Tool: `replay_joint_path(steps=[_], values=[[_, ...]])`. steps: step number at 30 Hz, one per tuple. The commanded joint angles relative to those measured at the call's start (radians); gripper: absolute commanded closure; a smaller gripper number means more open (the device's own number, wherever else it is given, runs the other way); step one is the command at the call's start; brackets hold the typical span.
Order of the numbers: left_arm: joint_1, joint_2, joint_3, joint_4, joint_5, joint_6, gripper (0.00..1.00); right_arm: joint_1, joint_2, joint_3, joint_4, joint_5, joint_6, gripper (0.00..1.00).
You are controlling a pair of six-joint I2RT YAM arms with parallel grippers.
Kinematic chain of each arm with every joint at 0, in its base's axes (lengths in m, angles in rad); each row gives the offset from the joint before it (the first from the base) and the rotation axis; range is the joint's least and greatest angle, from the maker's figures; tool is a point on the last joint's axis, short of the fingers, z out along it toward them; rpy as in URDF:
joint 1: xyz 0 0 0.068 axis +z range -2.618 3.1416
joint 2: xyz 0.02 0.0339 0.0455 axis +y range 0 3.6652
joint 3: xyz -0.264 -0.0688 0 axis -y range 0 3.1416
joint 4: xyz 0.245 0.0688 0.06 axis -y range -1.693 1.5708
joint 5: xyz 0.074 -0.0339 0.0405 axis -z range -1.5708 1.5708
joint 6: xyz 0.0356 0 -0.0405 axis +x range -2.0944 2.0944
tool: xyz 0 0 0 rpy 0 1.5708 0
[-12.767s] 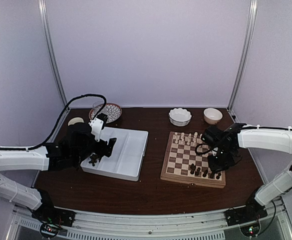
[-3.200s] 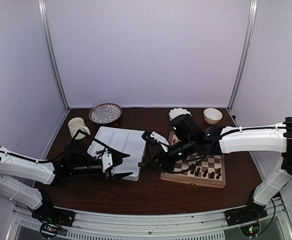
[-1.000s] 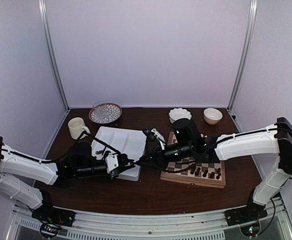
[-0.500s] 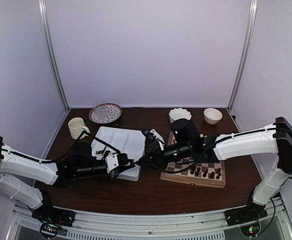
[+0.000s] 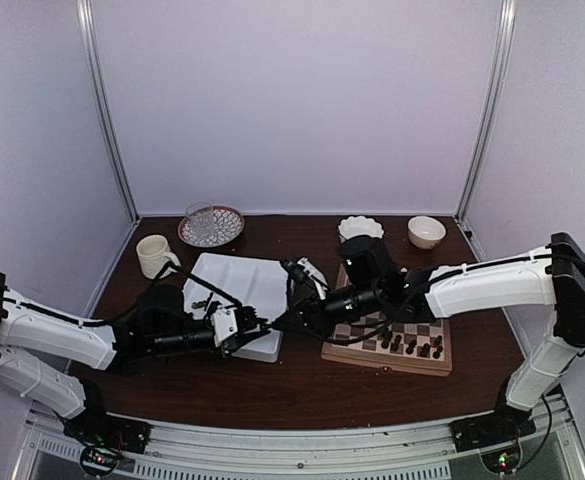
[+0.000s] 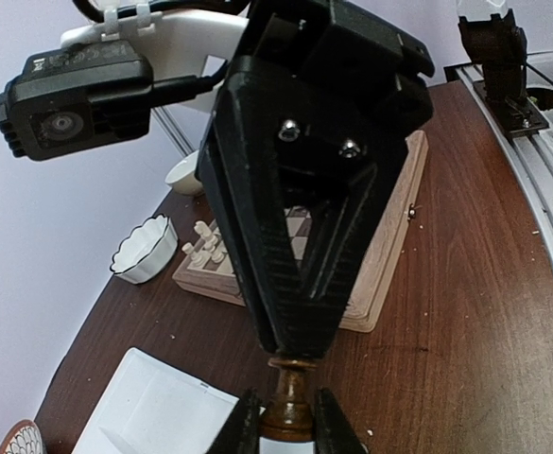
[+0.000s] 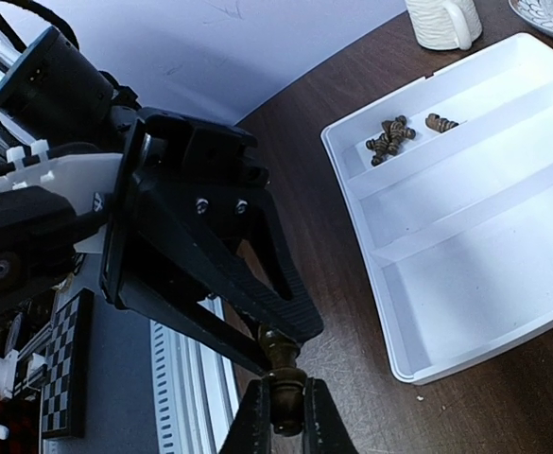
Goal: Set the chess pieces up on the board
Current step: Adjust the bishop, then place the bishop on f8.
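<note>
The dark pieces already line the board's near rows, so my right gripper swings over those rows next and lowers to release on the free square (image 5: 372, 344) beside them.
Above the table, between the white tray (image 5: 234, 275) and the board (image 5: 337, 352), one dark brown chess piece (image 6: 290, 402) hangs between both grippers. My left gripper (image 6: 287, 424) has its fingers against both sides of the piece's wide base. My right gripper (image 7: 285, 409) is shut on the same piece (image 7: 285, 388) from the opposite side. In the top view the left gripper (image 5: 260, 326) and right gripper (image 5: 282, 320) meet tip to tip. More dark pieces (image 7: 389, 138) lie in the tray's left compartment, toward its near end, and several (image 5: 410, 346) stand on the board's near rows.
Cream chessmen (image 6: 206, 246) stand on the board's far rows. A cream mug (image 5: 154, 255) and a patterned plate holding a glass (image 5: 210, 225) sit at the back left. Two white bowls (image 5: 360, 228) (image 5: 426, 231) stand behind the board.
My left gripper has closed onto the piece that the right gripper holds out. Both arms have moved toward each other, tips together by the tray's near right corner.
</note>
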Motion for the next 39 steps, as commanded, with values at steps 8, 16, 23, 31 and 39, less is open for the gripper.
replay_joint_path(steps=[8,16,23,31,39], values=[[-0.001,-0.035,-0.039,0.103,-0.011,-0.016,0.29,-0.004,-0.027,0.311,-0.726,0.243,-0.183,1.0],[0.061,-0.066,-0.05,0.094,-0.017,-0.129,0.28,-0.008,0.06,0.547,-1.229,0.584,-0.197,1.0],[0.092,-0.121,-0.063,0.06,-0.079,-0.166,0.28,-0.009,0.151,0.594,-1.387,0.713,-0.195,1.0],[0.092,-0.129,-0.062,0.025,-0.132,-0.155,0.28,-0.013,0.206,0.608,-1.463,0.788,-0.188,1.0],[0.094,-0.127,-0.05,-0.007,-0.149,-0.157,0.28,-0.022,0.254,0.585,-1.464,0.795,-0.198,1.0]])
